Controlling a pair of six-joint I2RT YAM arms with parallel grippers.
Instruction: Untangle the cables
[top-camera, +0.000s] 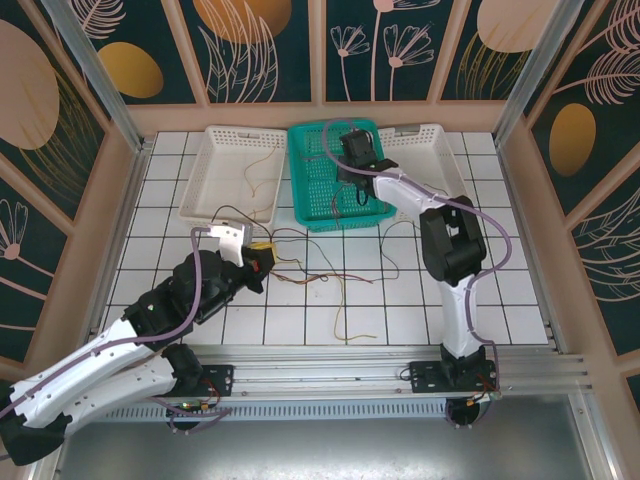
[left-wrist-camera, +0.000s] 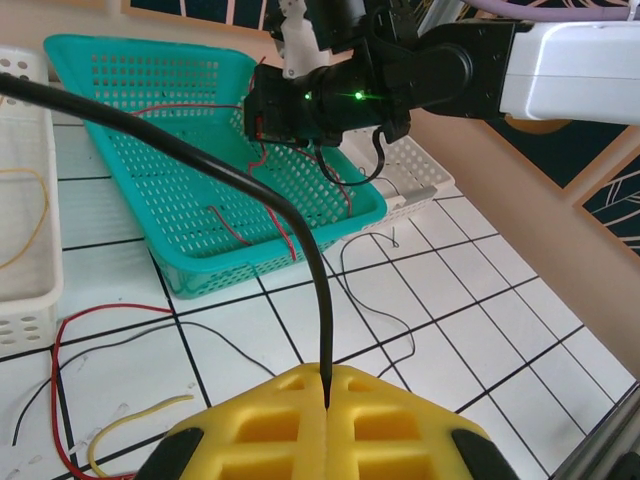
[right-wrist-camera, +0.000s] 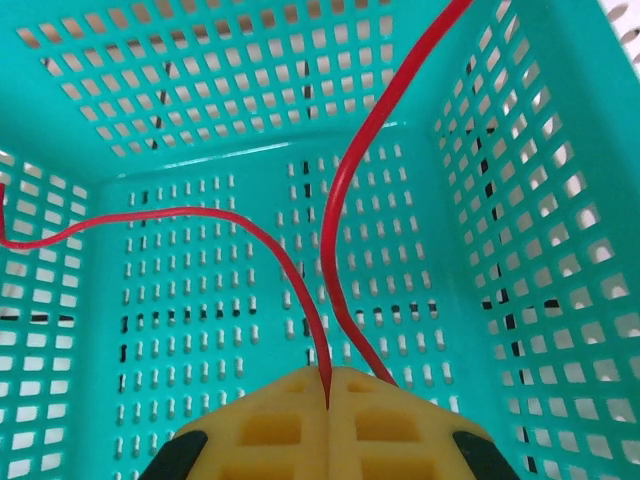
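My right gripper should move slightly outward over the teal basket's perforated bottom next and release the red cable there, because the basket's sides surround that bottom.
My left gripper (left-wrist-camera: 327, 400) is shut on a black cable (left-wrist-camera: 300, 235), which rises from the yellow jaws and arcs off to the upper left. It sits left of centre on the table (top-camera: 262, 256). A red cable (left-wrist-camera: 60, 345), a yellow cable (left-wrist-camera: 135, 420) and a thin black cable (left-wrist-camera: 395, 315) lie loose on the tiles, spreading across the middle (top-camera: 335, 275). My right gripper (right-wrist-camera: 328, 400) is shut on a red cable (right-wrist-camera: 295, 275) low inside the teal basket (right-wrist-camera: 200, 100). From above, it hangs over that basket (top-camera: 352, 188).
The teal basket (top-camera: 312, 190) stands at the back centre, between a white tray (top-camera: 215, 170) holding a thin orange-brown wire and a second white tray (top-camera: 440, 155) behind the right arm. Frame walls enclose the table on three sides.
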